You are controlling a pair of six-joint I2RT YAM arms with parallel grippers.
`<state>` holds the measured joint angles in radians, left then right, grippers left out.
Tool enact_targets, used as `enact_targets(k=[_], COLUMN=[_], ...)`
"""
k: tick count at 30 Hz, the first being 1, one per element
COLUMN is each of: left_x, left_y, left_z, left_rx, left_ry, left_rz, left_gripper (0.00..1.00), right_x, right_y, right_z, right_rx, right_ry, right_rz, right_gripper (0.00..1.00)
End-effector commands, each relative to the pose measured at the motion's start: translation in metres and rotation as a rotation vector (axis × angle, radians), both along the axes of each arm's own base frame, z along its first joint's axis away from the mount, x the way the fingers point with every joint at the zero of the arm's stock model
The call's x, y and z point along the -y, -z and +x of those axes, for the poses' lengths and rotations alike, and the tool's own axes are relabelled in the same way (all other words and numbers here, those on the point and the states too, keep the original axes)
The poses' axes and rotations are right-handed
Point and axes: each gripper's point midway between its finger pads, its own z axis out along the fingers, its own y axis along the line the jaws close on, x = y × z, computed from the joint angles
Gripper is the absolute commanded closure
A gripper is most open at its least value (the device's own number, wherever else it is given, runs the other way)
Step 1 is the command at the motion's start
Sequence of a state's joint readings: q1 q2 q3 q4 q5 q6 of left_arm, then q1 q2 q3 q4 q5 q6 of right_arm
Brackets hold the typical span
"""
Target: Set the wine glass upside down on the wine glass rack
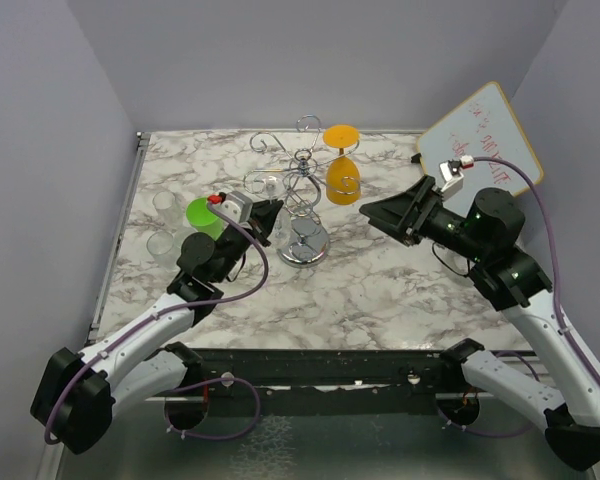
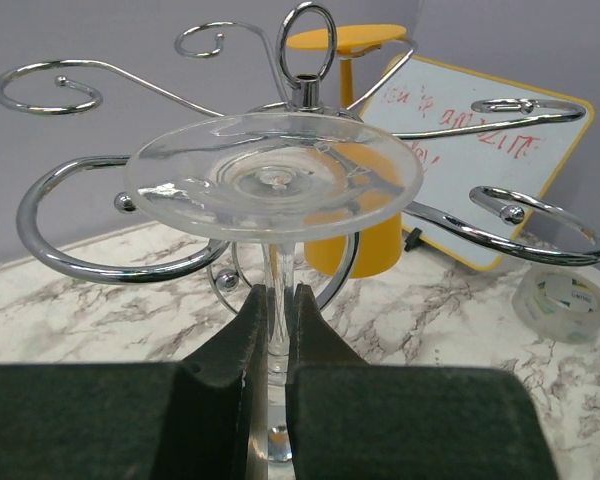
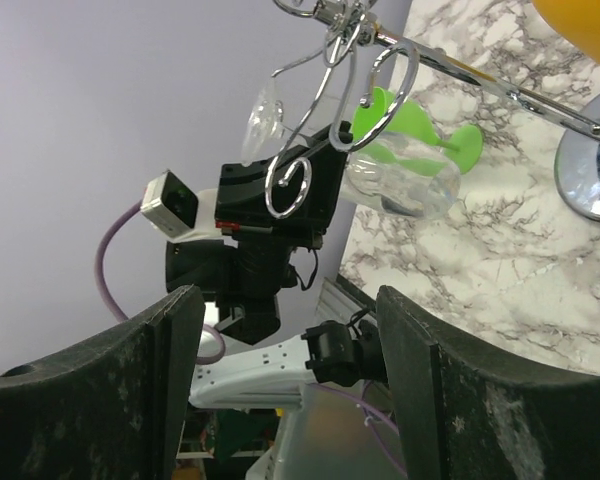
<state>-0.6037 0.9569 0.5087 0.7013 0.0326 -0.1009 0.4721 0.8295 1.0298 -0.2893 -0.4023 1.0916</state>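
Observation:
The glass's stem is outside the rack's empty curled arm, so the robot's left gripper will next move up, left in the top view, then down to that arm beside the glass's foot and let go.
My left gripper (image 1: 267, 213) (image 2: 277, 297) is shut on the stem of a clear wine glass (image 2: 273, 175) held upside down, foot up. The foot is level with the curled arms of the chrome wine glass rack (image 1: 302, 190) (image 2: 75, 262), just in front of its central post. I cannot tell whether the foot rests on an arm. In the right wrist view the glass bowl (image 3: 405, 182) hangs under a scroll arm (image 3: 290, 185). My right gripper (image 1: 380, 212) (image 3: 290, 300) is open and empty, right of the rack.
An orange wine glass (image 1: 340, 160) (image 2: 355, 240) hangs upside down on the rack's far side. A green glass (image 1: 205, 215) and two clear glasses (image 1: 163, 222) stand left. A whiteboard (image 1: 480, 130) leans at the back right. A tape roll (image 2: 562, 300) lies on the marble table (image 1: 380, 290).

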Motion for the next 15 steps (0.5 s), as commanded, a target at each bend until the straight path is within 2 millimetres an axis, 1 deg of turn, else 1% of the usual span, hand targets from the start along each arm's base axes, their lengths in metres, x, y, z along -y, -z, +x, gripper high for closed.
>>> enact_targets(k=[1, 6, 9, 11, 15], left_x=[0.008, 0.004, 0.003, 0.004, 0.004], left_y=[-0.033, -0.033, -0.032, -0.033, -0.034], left_z=[-0.01, -0.009, -0.009, -0.009, -0.008], left_rx=[0.101, 0.105, 0.105, 0.105, 0.109], left_ry=[0.097, 0.104, 0.116, 0.133, 0.16], left_rz=[-0.033, -0.03, -0.028, -0.027, -0.017], left_gripper=[1.0, 1.0, 1.0, 1.0, 1.0], right_x=[-0.008, -0.013, -0.014, -0.014, -0.013], right_y=[-0.005, -0.009, -0.011, -0.007, 0.004], right_z=[0.003, 0.024, 0.041, 0.054, 0.075], right_rx=[0.059, 0.09, 0.08, 0.055, -0.012], right_ry=[-0.056, -0.019, 0.035, 0.076, 0.149], right_rz=[-0.03, -0.008, -0.001, -0.003, 0.009], right_gripper=[0.25, 0.25, 0.28, 0.32, 0.46])
